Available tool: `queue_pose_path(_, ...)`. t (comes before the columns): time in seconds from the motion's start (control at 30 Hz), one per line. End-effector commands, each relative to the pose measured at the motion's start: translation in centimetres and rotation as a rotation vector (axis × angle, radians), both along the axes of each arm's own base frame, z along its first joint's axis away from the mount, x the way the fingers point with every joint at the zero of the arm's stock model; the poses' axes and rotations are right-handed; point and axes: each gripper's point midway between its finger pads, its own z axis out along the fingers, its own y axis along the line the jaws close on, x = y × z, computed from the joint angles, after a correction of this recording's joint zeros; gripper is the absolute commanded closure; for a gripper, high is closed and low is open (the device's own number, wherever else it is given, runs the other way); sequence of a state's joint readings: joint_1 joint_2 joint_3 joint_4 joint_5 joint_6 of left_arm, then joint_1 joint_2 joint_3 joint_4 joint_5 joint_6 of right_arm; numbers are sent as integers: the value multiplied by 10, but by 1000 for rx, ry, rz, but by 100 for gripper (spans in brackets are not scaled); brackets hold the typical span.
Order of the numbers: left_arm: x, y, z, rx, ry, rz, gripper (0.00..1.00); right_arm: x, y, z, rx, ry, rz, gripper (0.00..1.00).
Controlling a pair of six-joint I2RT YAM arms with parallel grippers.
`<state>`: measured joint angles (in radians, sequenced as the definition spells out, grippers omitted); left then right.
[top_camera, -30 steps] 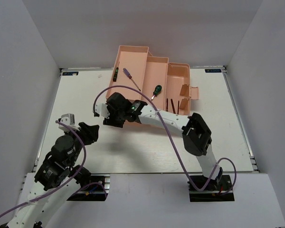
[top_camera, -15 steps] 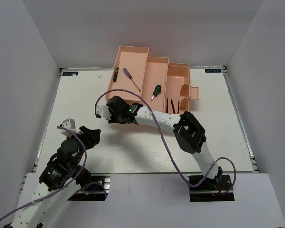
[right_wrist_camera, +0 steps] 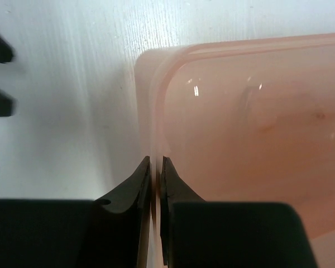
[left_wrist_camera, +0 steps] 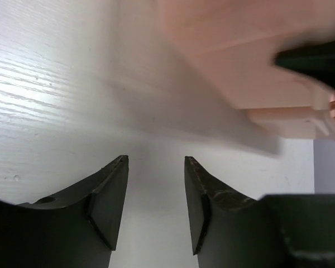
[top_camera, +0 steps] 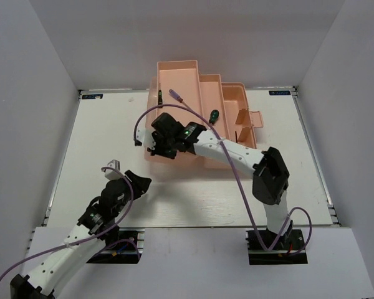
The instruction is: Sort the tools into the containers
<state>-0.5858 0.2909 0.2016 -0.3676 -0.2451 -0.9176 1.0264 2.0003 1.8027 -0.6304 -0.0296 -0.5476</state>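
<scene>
My right gripper moves up and toward the toolbox's side latch (top_camera: 256, 119) next, taking the lid's thin side along, since the tiered trays stand folded out.
The salmon-pink toolbox (top_camera: 181, 75) stands at the back of the table with its tiered trays folded out. A green-handled screwdriver (top_camera: 158, 98) and a thin blue-handled one (top_camera: 175, 95) lie in the left tray. Another green-handled screwdriver (top_camera: 214, 116) lies in the middle tray. My right gripper (top_camera: 157, 142) is at the box's near left corner. In the right wrist view it (right_wrist_camera: 155, 161) is shut on the lid's thin wall (right_wrist_camera: 151, 84). My left gripper (top_camera: 140, 182) hovers low over the table in front of the box, open and empty (left_wrist_camera: 156, 159). The box's underside (left_wrist_camera: 240, 67) shows blurred ahead.
The white table (top_camera: 100, 137) is walled in by white panels on three sides. The right arm (top_camera: 230, 152) stretches across the table in front of the toolbox. The box's side latch (top_camera: 254, 118) sticks out to the right.
My right gripper has shut on the lid's wall and tipped it up slightly, the trays shifting right with their tools. My left arm has moved right towards the box, jaws narrower.
</scene>
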Motion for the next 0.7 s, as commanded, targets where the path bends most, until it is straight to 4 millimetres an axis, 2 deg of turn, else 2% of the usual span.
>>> queue_pose_path(0.0,11,-22,11,-123,-61,-43,46,7,-1,145,307,-165,-8,100)
queue_pose_path(0.1,13,-26,-3,-129,-49,-48,62,6,-12,153,326,-153,-18,100)
queue_pose_path(0.17,19,-30,5,-164,-104,-51,78,2,-18,152,337,-120,-21,100)
queue_pose_path(0.2,22,-27,-7,-147,-84,-32,82,0,-22,155,344,-116,-20,100)
queue_pose_path(0.23,23,-28,-9,-148,-86,-32,85,-4,-23,155,352,-97,-23,100)
queue_pose_path(0.27,30,-30,3,-178,-139,-26,86,-6,-25,147,342,-74,-19,100)
queue_pose_path(0.3,31,-31,0,-178,-140,-26,86,-8,-27,146,343,-62,-15,100)
queue_pose_path(0.33,34,-30,-14,-152,-100,-15,84,-12,-31,146,347,-52,-18,100)
queue_pose_path(0.4,48,-35,2,-178,-162,-10,78,-19,-36,140,344,-22,-8,100)
queue_pose_path(0.47,60,-40,-3,-161,-147,-11,74,-24,-41,136,341,-7,-8,100)
queue_pose_path(0.5,71,-43,6,-168,-163,0,69,-29,-45,121,317,27,-1,100)
queue_pose_path(0.57,83,-48,7,-153,-148,-4,67,-34,-48,123,331,35,12,100)
queue_pose_path(0.6,96,-50,13,-156,-157,11,65,-38,-50,114,318,54,16,100)
queue_pose_path(0.67,108,-49,15,-155,-153,25,63,-43,-53,115,322,65,28,100)
